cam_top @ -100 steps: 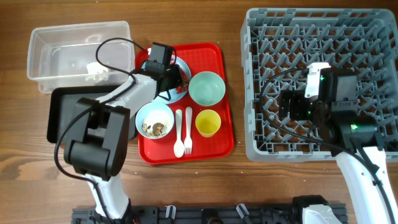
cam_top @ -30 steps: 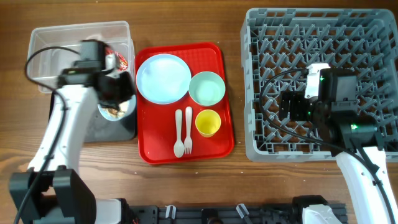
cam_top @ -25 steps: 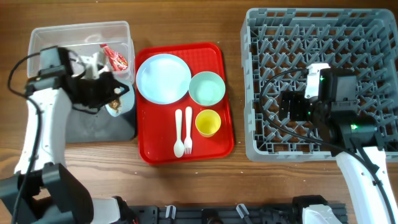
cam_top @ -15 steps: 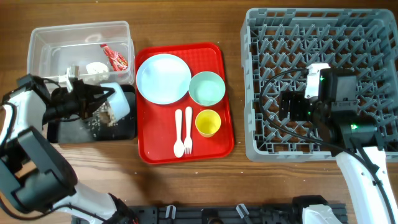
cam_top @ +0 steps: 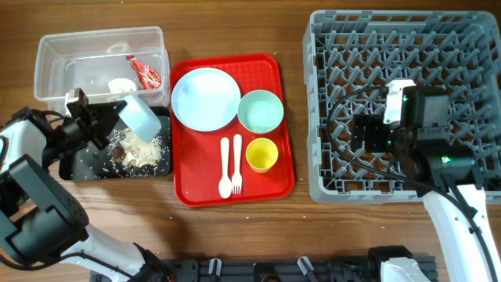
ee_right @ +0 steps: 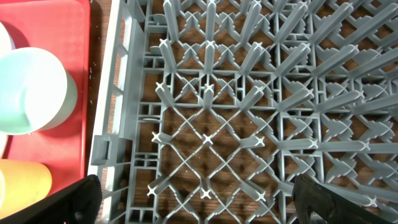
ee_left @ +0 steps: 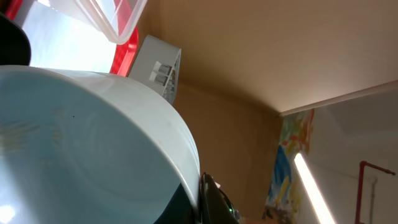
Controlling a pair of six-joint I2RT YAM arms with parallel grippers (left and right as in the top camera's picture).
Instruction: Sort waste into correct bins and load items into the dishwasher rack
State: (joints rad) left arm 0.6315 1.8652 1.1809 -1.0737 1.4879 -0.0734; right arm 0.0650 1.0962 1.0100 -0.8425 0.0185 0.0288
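Note:
Next I will move my left gripper over the pale blue plate (cam_top: 205, 97) to its right in the overhead view, righting the bowl, then release it, now that the scraps are dumped.
My left gripper (cam_top: 116, 121) is shut on a small pale blue bowl (cam_top: 139, 114), tipped over the black tray (cam_top: 78, 164); the bowl (ee_left: 81, 149) fills the lower left of the left wrist view. White-and-brown food scraps (cam_top: 135, 146) lie in the black tray. The red snack wrapper (cam_top: 143, 72) and white tissue (cam_top: 121, 84) lie in the clear tub (cam_top: 55, 55). My right gripper (ee_right: 199, 199) is open and empty above the grey dishwasher rack (cam_top: 329, 117). The pale blue plate (cam_top: 205, 97), mint bowl (cam_top: 261, 110), yellow cup (cam_top: 261, 154), spoon (cam_top: 225, 168) and fork (cam_top: 237, 163) sit on the red tray.
The red serving tray (cam_top: 270, 70) lies between the bins and the rack. The rack (ee_right: 249, 93) holds nothing in view; the mint bowl (ee_right: 28, 90) and yellow cup (ee_right: 22, 186) show at the left of the right wrist view.
My left gripper carried the bowl from the red tray to the black tray and tipped it; the scraps fell out into the tray. The right arm has not moved.

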